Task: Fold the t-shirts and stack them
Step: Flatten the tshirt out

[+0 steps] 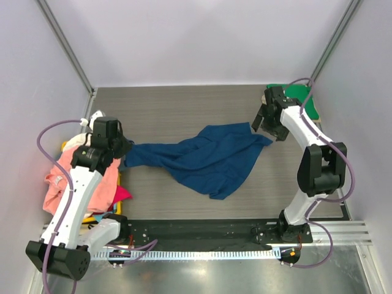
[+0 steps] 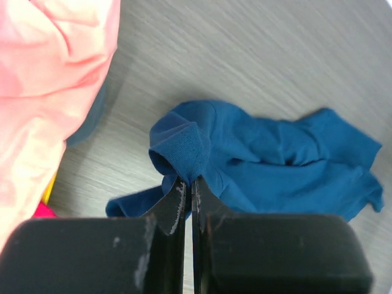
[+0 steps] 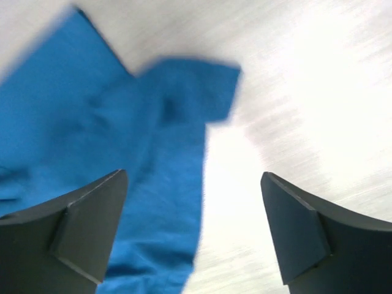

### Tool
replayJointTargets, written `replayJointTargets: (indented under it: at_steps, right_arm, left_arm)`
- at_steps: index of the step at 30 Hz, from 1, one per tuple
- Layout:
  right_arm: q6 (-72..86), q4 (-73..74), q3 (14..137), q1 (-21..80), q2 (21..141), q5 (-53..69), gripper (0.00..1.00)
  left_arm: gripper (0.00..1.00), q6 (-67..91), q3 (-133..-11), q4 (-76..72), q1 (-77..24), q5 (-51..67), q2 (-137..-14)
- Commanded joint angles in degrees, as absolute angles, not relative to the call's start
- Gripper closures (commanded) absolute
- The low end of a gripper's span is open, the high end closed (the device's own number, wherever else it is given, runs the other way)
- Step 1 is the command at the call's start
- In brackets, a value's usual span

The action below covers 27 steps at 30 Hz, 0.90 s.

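The hem at the near corner of the navy t-shirt lies free while my left gripper pinches one end. My right gripper will come back and down onto that hem next.
A navy blue t-shirt lies crumpled and stretched across the middle of the table. My left gripper is shut on its left end; in the left wrist view a fold of blue cloth is pinched between the closed fingers, gripper. My right gripper stands open just above the shirt's right corner, holding nothing. In the right wrist view the blue t-shirt lies below and left of the spread fingers, gripper.
A heap of t-shirts, salmon pink with magenta and cream-white, sits at the left edge under my left arm. A green t-shirt lies at the back right corner behind my right arm. Walls enclose the table.
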<state>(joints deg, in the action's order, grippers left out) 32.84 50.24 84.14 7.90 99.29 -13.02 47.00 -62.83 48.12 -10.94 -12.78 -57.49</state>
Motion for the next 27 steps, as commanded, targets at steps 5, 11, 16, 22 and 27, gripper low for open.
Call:
replayJointTargets:
  at_steps: [5, 11, 16, 22, 27]
  right_arm:
    - [38.6, 49.7, 67.2, 21.4, 74.6, -13.1, 0.00]
    - [54.4, 39.3, 41.7, 38.3, 58.9, -5.5, 0.16]
    - [61.9, 32.8, 33.9, 47.7, 59.4, -5.5, 0.26]
    - [63.4, 26.8, 33.5, 51.1, 66.3, -7.5, 0.29]
    - [62.7, 24.0, 34.0, 51.1, 70.6, -8.5, 0.33]
  left_arm:
    - [1.00, 44.7, -56.1, 46.0, -10.6, -9.4, -53.3]
    - [1.00, 44.9, -52.0, 44.0, -10.7, -7.7, -52.5]
    - [1.00, 45.4, -50.1, 43.8, -10.7, -7.4, -50.3]
    - [1.00, 45.4, -49.4, 44.7, -10.6, -7.5, -49.2]
    - [1.00, 44.8, -49.2, 45.5, -10.6, -7.8, -48.3]
